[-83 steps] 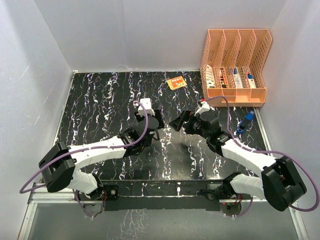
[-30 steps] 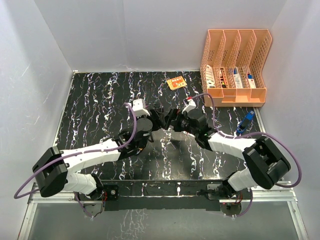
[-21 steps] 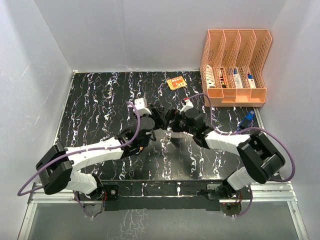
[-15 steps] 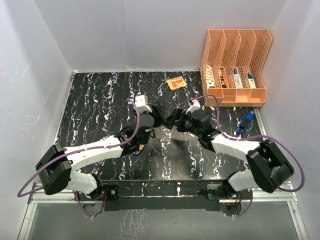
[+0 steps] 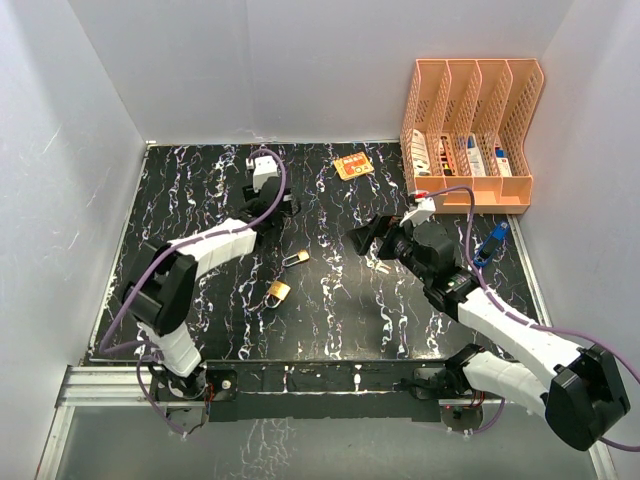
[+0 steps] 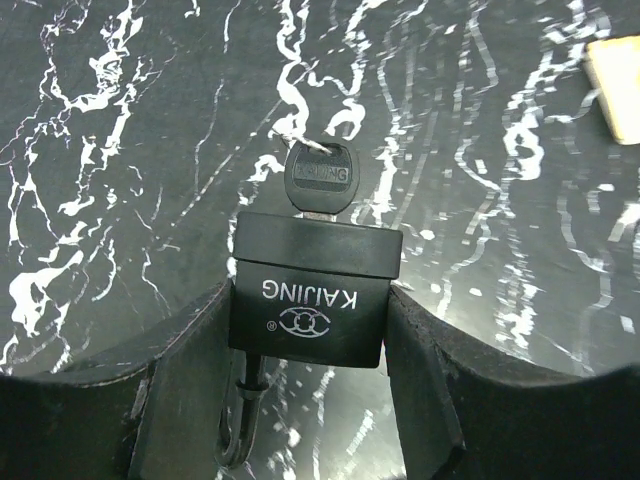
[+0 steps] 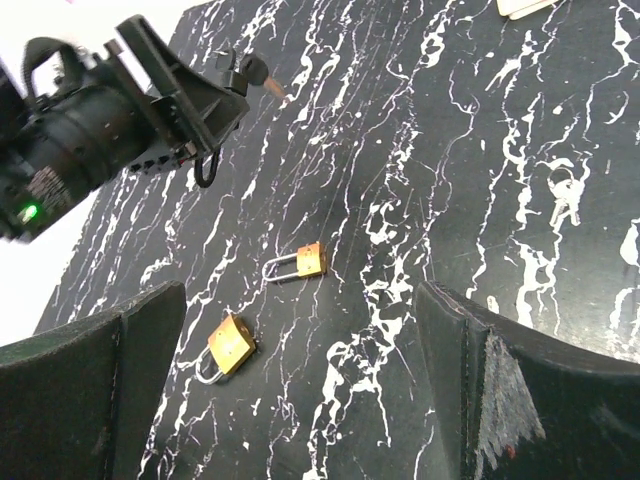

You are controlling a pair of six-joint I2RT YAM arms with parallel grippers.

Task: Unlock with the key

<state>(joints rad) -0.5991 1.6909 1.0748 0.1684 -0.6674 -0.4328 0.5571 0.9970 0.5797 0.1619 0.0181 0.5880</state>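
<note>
The left gripper moves down to the bare tabletop beneath the black padlock [image 6: 315,290] next and releases the lock there, since it is still held above the table.
My left gripper [image 6: 305,340] is shut on a black padlock [image 6: 315,290] marked KAIJING. A black-headed key [image 6: 320,178] sits in its keyhole, pointing away from me. One leg of the shackle [image 6: 240,420] hangs below the body, and the other leg is hidden. In the top view the left gripper [image 5: 278,207] is at the back of the table, left of centre. In the right wrist view it [image 7: 215,100] holds the padlock above the table. My right gripper [image 5: 368,238] is open and empty right of centre, apart from the padlock.
Two brass padlocks [image 5: 296,258] [image 5: 277,292] lie mid-table, also in the right wrist view [image 7: 310,259] [image 7: 229,345]. Loose keys [image 5: 383,266] lie by the right gripper. An orange card [image 5: 352,165], an orange file rack [image 5: 470,130] and a blue object [image 5: 490,245] are at the back right.
The two grippers were together at the table's middle. The left arm has swung back and left with the padlock, uncovering the brass padlocks. The right gripper has risen.
</note>
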